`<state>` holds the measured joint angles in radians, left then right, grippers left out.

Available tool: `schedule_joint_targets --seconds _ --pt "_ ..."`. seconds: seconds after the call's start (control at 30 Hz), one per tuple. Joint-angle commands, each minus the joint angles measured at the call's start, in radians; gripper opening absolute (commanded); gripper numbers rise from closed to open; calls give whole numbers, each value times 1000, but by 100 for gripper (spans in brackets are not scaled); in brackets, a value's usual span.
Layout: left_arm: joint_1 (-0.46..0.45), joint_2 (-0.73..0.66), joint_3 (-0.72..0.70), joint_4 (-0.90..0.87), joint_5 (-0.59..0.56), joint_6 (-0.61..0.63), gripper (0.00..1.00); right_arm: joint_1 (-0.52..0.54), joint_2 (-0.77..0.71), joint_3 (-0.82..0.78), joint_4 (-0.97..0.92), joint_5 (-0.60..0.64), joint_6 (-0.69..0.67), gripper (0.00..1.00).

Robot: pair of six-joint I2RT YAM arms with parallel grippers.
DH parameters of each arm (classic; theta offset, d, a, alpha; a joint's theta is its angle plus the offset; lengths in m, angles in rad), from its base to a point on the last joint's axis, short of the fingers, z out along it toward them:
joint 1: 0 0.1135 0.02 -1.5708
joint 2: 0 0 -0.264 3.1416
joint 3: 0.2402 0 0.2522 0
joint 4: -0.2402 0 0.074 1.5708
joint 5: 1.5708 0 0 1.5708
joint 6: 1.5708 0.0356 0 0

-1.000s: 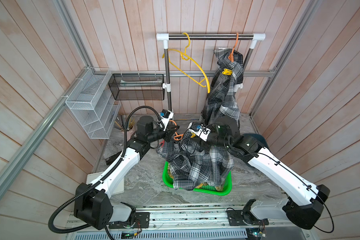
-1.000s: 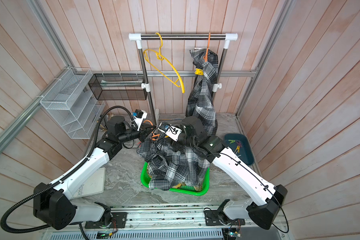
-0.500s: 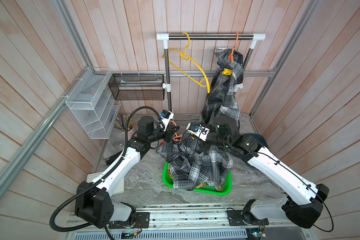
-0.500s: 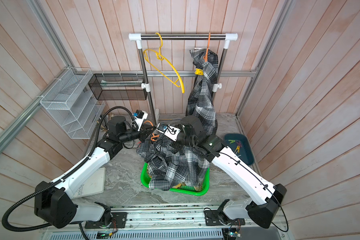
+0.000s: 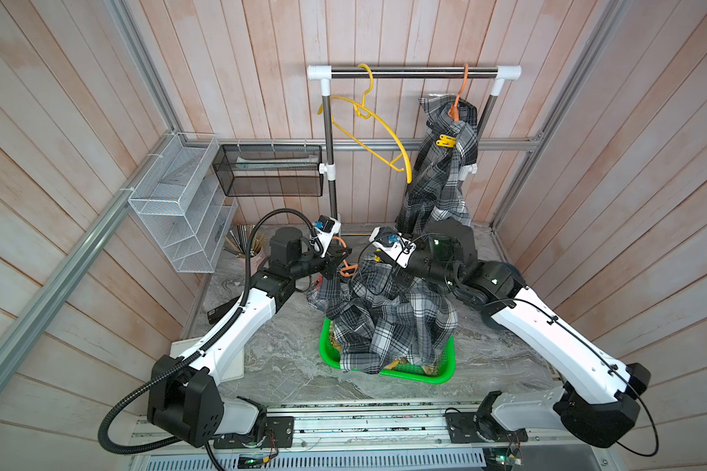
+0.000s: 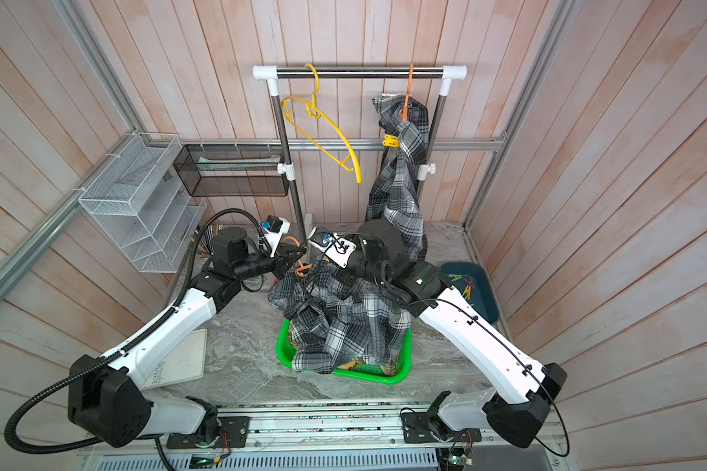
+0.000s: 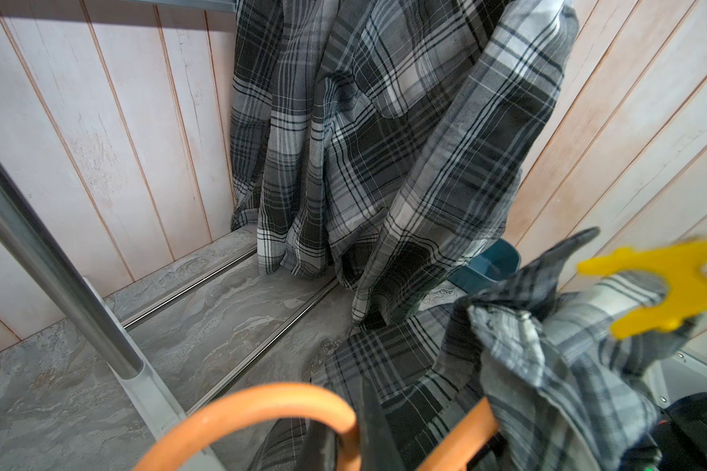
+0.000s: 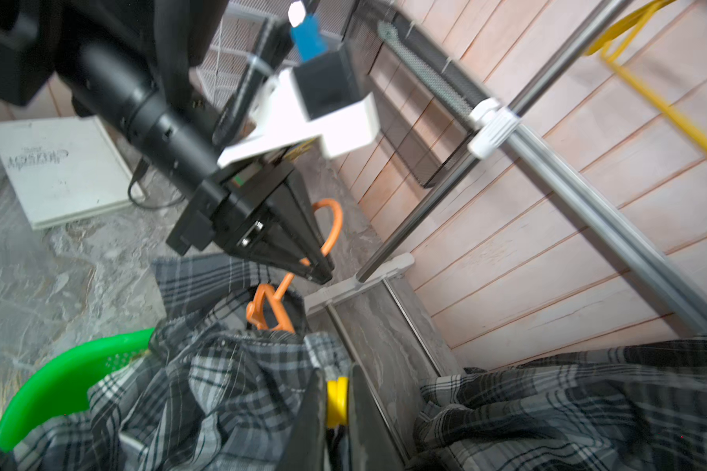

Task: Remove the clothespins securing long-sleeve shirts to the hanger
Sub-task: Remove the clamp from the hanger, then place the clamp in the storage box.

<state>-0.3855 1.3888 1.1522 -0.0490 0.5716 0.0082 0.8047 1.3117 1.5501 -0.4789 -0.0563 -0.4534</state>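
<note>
The robot's right gripper will next carry the yellow clothespin away from the shirt and down over the dark teal tray [image 6: 470, 293], then release it there, because loose clothespins already lie inside.
A grey plaid long-sleeve shirt [image 5: 388, 318] droops from an orange hanger [image 5: 347, 269] over the green basket [image 5: 437, 377]. My left gripper [image 5: 343, 261] is shut on that hanger's hook [image 7: 262, 403], as the right wrist view shows [image 8: 321, 271]. The right gripper [image 8: 336, 379] is shut on a yellow clothespin [image 8: 337, 401] pulled free of this shirt, and the clip also shows in the left wrist view [image 7: 670, 285]. Another grey plaid shirt [image 5: 437, 183] hangs from the rail [image 5: 413, 72] with a yellow clothespin [image 5: 445, 140] on it.
An empty yellow hanger [image 5: 380, 130] hangs on the rail. A white wire rack [image 5: 176, 200] lines the left wall, and a black mesh basket [image 5: 270, 171] hangs on the back wall. A dark teal tray [image 6: 482, 306] with loose clothespins sits at the right. A white booklet [image 6: 180, 361] lies under the left arm.
My right gripper's jaws have closed on the yellow clothespin and shifted slightly. The left gripper keeps its hold on the orange hanger in the same place.
</note>
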Motion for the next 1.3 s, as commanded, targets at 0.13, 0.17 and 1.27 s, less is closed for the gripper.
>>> schedule_joint_targets --seconds 0.13,0.17,1.27 --pt "4 6 4 14 8 13 0 -37 -133 0 16 166 251 0" --pt "4 6 3 14 9 13 0 -49 -158 -34 -3 193 302 0" --pt "6 -31 -29 37 7 9 0 -1156 -79 -778 413 82 932 0"
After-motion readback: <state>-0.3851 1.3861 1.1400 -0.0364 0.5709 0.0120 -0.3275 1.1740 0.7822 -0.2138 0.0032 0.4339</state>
